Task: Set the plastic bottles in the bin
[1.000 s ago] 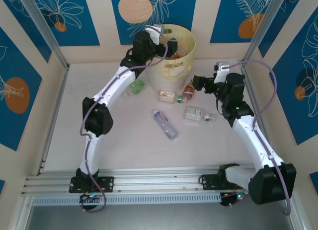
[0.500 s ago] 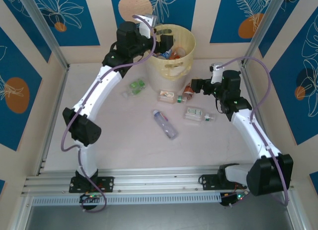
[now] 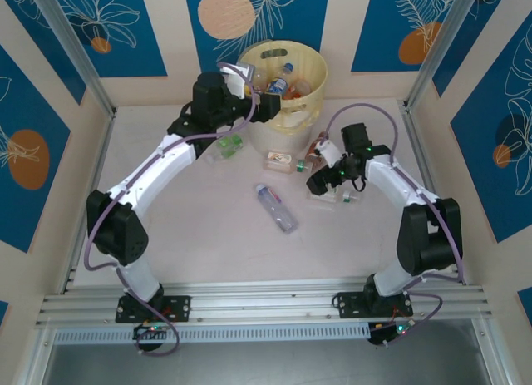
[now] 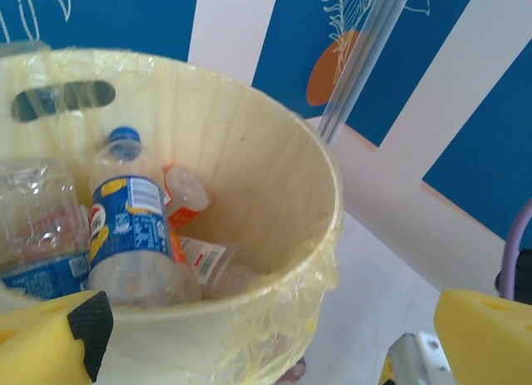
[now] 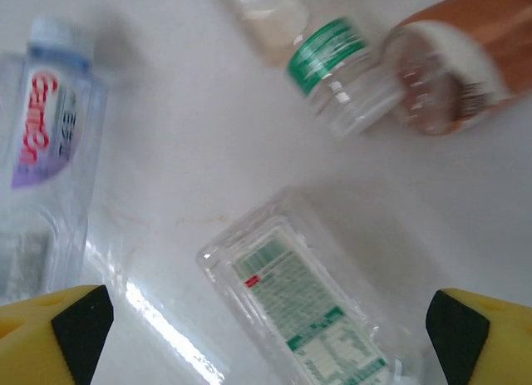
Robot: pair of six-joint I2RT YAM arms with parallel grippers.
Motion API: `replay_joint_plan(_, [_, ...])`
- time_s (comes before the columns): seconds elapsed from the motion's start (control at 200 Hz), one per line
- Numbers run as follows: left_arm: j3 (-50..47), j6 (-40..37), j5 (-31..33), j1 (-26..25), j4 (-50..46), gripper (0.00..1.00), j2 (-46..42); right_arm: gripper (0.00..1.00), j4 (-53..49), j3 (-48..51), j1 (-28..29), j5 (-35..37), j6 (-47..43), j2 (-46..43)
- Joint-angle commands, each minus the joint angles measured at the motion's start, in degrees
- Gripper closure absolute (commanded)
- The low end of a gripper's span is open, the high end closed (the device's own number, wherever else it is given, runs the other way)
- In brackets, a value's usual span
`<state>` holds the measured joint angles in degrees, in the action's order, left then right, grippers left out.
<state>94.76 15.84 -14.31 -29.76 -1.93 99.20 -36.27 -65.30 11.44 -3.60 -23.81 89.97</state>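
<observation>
The bottle lies slanted between my open fingers, so I will next move my right gripper down and turn it to have its fingers on both sides of the flat clear bottle's labeled body (image 3: 323, 197) (image 5: 306, 308).
The bin (image 3: 314, 62), a pale yellow bucket, stands at the back and holds several plastic bottles. Inside it lie a blue-label bottle (image 4: 125, 235) and an orange-capped one (image 4: 184, 194). My left gripper (image 3: 266, 106) hangs open and empty just outside the bin's near rim (image 4: 332, 210). My right gripper (image 3: 320, 180) is open, low over a flat clear bottle with a green label (image 3: 331, 191) (image 5: 307, 310), its fingers on either side and apart from it. More bottles lie on the table: a purple-label one (image 3: 276, 207) (image 5: 46, 152), a green-banded one (image 5: 341, 61), an orange one (image 3: 314, 152) (image 5: 453, 61) and a green one (image 3: 229, 145).
A small bottle (image 3: 281, 161) lies between the bin and the long purple-label bottle. Metal posts and patterned walls close the table on the left, right and back. A rail (image 3: 249, 306) runs along the near edge by the arm bases.
My left gripper has drawn back from over the bin to its near side. My right gripper has swung left and down over the flat green-label bottle.
</observation>
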Motion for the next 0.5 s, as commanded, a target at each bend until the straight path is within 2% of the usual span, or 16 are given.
replay_joint_plan(0.0, [-2.6, 0.1, 3.1, 0.4, 3.7, 0.00, -4.3, 0.01, -5.0, -1.6, 1.4, 5.2, -9.9, 3.0])
replay_joint_plan(0.12, [-8.1, -0.6, 6.8, 0.5, 6.3, 0.00, -7.7, 0.00, -5.1, -2.2, 2.5, 9.7, -13.4, 6.8])
replay_joint_plan(0.195, [-10.4, -1.6, 8.5, 0.7, 7.2, 0.00, -9.4, 0.01, -6.0, -2.8, 3.3, 9.1, -15.3, 8.6])
replay_joint_plan(0.375, [-14.8, -1.5, 12.8, 1.4, 7.6, 0.00, -13.0, 0.00, -3.7, -2.8, 3.8, 12.9, -14.6, 11.7])
replay_joint_plan(0.495, [-21.2, 1.9, 16.0, 2.5, 10.9, 0.00, -15.9, 0.02, -3.8, -3.2, 4.1, 13.7, -13.5, 13.9])
